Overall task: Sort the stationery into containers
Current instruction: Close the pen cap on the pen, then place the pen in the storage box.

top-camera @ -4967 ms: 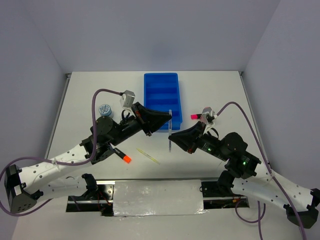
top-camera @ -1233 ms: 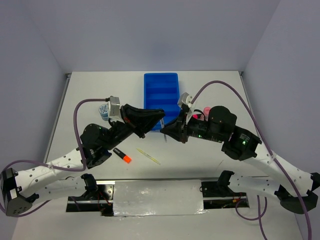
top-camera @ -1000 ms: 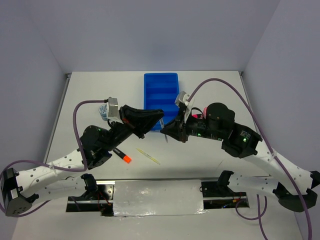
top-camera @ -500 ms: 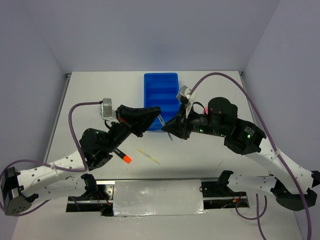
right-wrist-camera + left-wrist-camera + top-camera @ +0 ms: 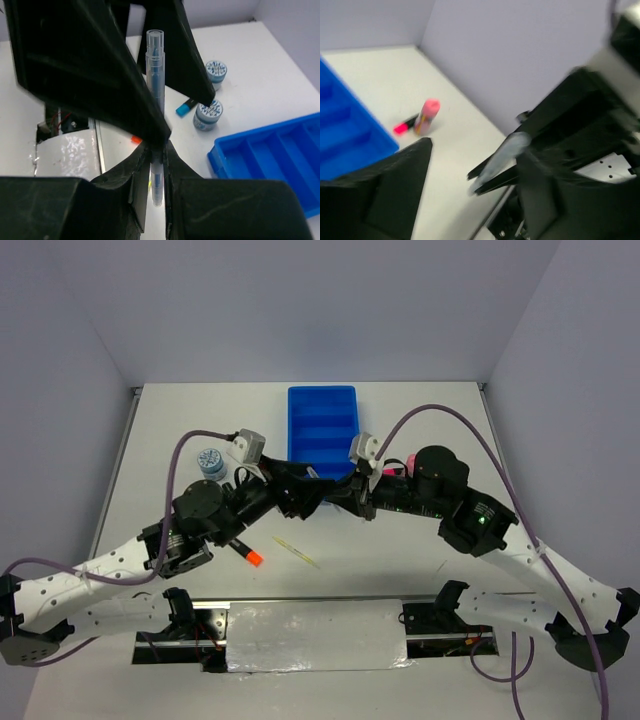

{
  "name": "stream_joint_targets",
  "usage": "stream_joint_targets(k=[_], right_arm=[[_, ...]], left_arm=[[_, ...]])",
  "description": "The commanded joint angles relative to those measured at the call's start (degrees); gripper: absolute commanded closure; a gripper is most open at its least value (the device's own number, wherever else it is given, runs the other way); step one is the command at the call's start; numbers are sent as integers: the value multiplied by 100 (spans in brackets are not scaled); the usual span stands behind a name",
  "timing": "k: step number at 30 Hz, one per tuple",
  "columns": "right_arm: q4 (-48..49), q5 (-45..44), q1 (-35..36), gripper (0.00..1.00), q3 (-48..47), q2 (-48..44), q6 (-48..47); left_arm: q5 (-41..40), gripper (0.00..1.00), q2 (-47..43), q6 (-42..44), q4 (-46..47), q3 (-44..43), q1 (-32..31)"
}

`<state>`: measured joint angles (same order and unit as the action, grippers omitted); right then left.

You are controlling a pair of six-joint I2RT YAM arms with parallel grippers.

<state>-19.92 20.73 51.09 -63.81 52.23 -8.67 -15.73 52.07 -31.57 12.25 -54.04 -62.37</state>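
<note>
The clear pen [image 5: 155,65] has a slim shape that fits the long section. My right gripper will next move outward, tip its fingers down over the blue tray's near section [image 5: 242,161] and release the pen.
A clear pen [image 5: 155,65] with a blue core stands between the fingers of my right gripper [image 5: 156,150], which is shut on its lower part. My left gripper [image 5: 472,155] is open, with a black finger on each side of that pen [image 5: 501,157] and not pressing it. The two grippers meet tip to tip just in front of the blue tray [image 5: 322,430]: the left gripper [image 5: 308,498] and the right gripper [image 5: 340,497]. Two patterned-lid tubs [image 5: 207,114] [image 5: 216,70] and a blue-ended marker [image 5: 185,107] lie left of the tray. An orange-ended marker [image 5: 245,550] and a pale stick [image 5: 297,552] lie near the front.
A pink cylinder [image 5: 426,116] and a pink-ended marker [image 5: 402,126] lie together right of the tray [image 5: 345,135]. The tray's compartments look bare in the top view. Side walls close in the white table. A metal plate [image 5: 315,635] runs along the near edge.
My left gripper has opened and let go of the clear pen, which the right gripper still grips. The left arm has swung lower and forward, and the grippers are now tip to tip.
</note>
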Motion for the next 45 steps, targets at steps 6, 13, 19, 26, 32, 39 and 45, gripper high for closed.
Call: stream_joint_targets(k=[6,13,19,26,32,39,45], right_arm=[[279,-200,15,100,-184,437,-837],[-170,-886,-423,100,-535,1122,-1550],[-142,-1194,-697,100,-710,1895,-2376],[-776,-1335,-864,100,-1528,3547,-2947],[-715,-1976,-855,100,-1670,4383,-3237],[-496,-2064,-978,100,-1679,4814,-3405],[-557,-2205,-1031,100,-1845,5052,-3510]], left_arm=[[-1736,1,189,-32,-1900,-1467,-12],[-3373,1,119,-656,-4149,-2663,-12],[-3824,1,-250,-1054,-6005,-2911,-12],[-3421,1,-1189,17,-5981,-2033,-12],[-3411,1,-1797,336,-5374,-995,-12],[-3323,1,-1982,450,-5198,-441,-12],[-3349,1,-2236,433,-5154,-300,-12]])
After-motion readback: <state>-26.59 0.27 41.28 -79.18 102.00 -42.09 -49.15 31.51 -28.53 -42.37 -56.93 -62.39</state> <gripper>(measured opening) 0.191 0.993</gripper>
